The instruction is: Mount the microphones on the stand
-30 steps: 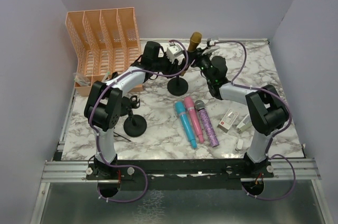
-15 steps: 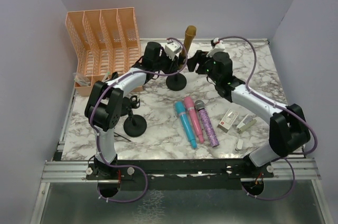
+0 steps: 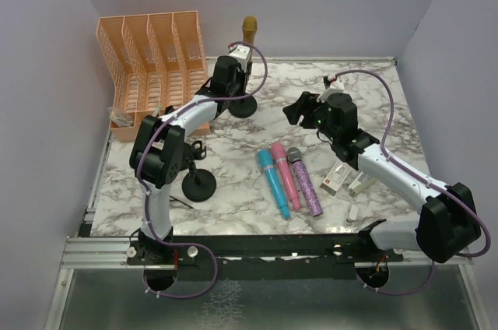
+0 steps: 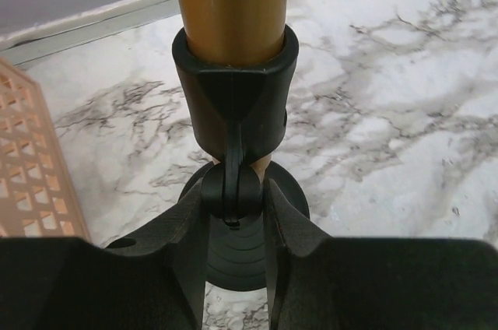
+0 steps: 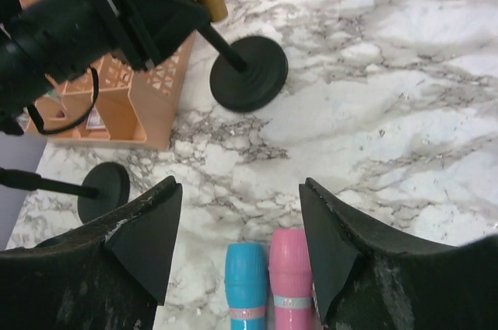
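Note:
The tabletop beside the organizer is open, so the robot's left gripper should shift the stand outward and to the left in the top view and let go of the stand's joint there.
The gold microphone (image 3: pixel 249 30) stands upright in the black clip (image 4: pixel 233 104) of a stand with a round base (image 3: pixel 243 106), at the back beside the organizer. My left gripper (image 4: pixel 233 205) is shut on the stand's joint just under the clip. The blue (image 3: pixel 273 182), pink (image 3: pixel 285 174) and glittery purple (image 3: pixel 305 182) microphones lie side by side mid-table. My right gripper (image 5: pixel 241 198) is open and holds nothing. It hovers just beyond the heads of the blue (image 5: pixel 246 287) and pink (image 5: pixel 291 283) microphones.
A second black stand (image 3: pixel 199 185) sits front left with nothing in it. An orange file organizer (image 3: pixel 152 57) fills the back left corner. Two white-and-red boxes (image 3: pixel 336 177), (image 3: pixel 359 183) and a small white piece (image 3: pixel 352 212) lie at the right.
My right gripper has opened, let go of the gold microphone and drawn back to the right. My left arm has carried the stand with the gold microphone back and left toward the organizer.

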Tool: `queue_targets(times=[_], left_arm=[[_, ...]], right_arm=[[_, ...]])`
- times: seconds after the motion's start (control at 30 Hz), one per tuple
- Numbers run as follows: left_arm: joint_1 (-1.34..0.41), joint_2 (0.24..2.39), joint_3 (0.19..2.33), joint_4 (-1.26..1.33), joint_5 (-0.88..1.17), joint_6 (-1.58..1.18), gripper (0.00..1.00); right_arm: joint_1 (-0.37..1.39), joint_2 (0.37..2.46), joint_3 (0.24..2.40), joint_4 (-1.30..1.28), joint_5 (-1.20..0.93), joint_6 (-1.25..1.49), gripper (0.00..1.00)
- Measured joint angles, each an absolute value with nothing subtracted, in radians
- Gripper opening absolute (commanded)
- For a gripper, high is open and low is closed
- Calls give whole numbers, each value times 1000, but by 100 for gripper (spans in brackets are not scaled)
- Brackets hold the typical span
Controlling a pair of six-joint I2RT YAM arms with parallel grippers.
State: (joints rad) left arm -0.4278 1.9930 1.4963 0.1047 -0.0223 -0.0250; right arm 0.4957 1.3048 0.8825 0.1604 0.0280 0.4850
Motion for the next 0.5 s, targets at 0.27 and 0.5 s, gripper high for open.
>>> queue_targets(times=[0.27, 0.5], left_arm=[[-387, 2056, 1565, 109, -147, -136, 5], [-376, 2078, 1603, 83, -200, -166, 47]], right_arm=[[496, 1289, 852, 125, -51, 537, 65], [496, 1279, 836, 117, -96, 561, 65]])
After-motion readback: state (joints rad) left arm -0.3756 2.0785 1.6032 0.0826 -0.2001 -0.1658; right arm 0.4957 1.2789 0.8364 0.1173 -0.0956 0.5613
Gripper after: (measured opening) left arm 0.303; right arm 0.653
